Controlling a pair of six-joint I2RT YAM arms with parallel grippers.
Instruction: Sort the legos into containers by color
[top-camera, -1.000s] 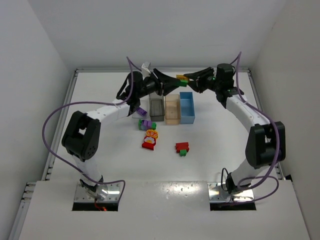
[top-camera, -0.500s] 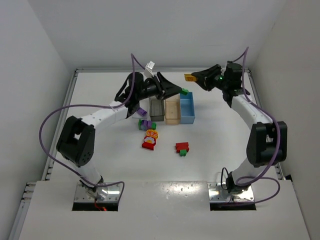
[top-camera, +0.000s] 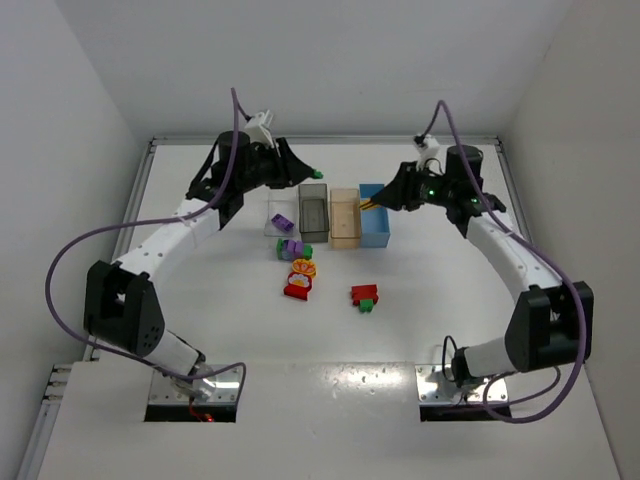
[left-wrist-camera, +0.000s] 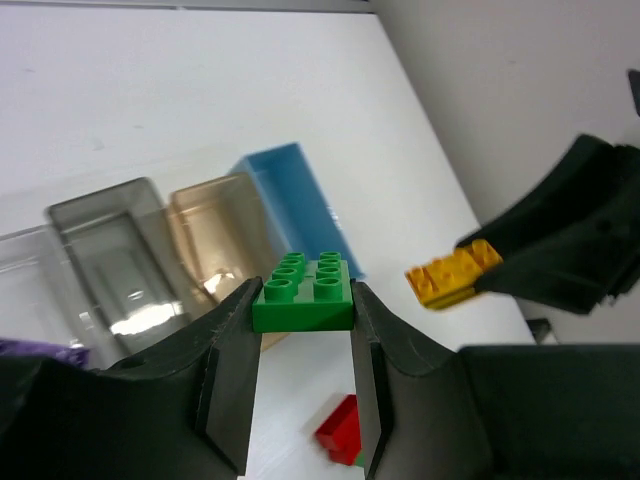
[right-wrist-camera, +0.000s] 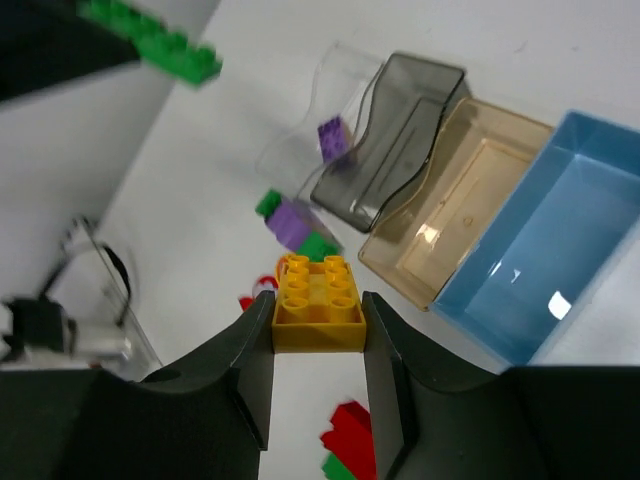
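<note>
My left gripper moves to its right in the top view next and down into the empty light blue container (top-camera: 375, 226) (left-wrist-camera: 298, 200) to release, since that container lies to the right of the gripper and lower than it.
My left gripper (top-camera: 311, 173) is shut on a green lego (left-wrist-camera: 303, 291) and hangs above the back of the smoky grey container (top-camera: 313, 212). Over the light blue container (top-camera: 376, 226), my right gripper (top-camera: 376, 203) is shut on a yellow lego (right-wrist-camera: 318, 300). The clear container (top-camera: 273, 211), at the left end of the row, holds a purple lego (top-camera: 282, 222). A tan container (top-camera: 344, 218) stands between the grey and the blue ones. More legos lie in front of the row: a purple-green cluster (top-camera: 291, 249), a yellow-orange one (top-camera: 303, 267), a red one (top-camera: 297, 288) and a red-green pair (top-camera: 365, 296).
The four bins stand side by side at the back middle of the white table (top-camera: 450, 290). White walls close in the back and both sides. Purple cables loop off both arms.
The two grippers, close together above the bins a second ago, have drawn apart. The left swung left with the green lego; the right came down over the blue bin with the yellow one.
</note>
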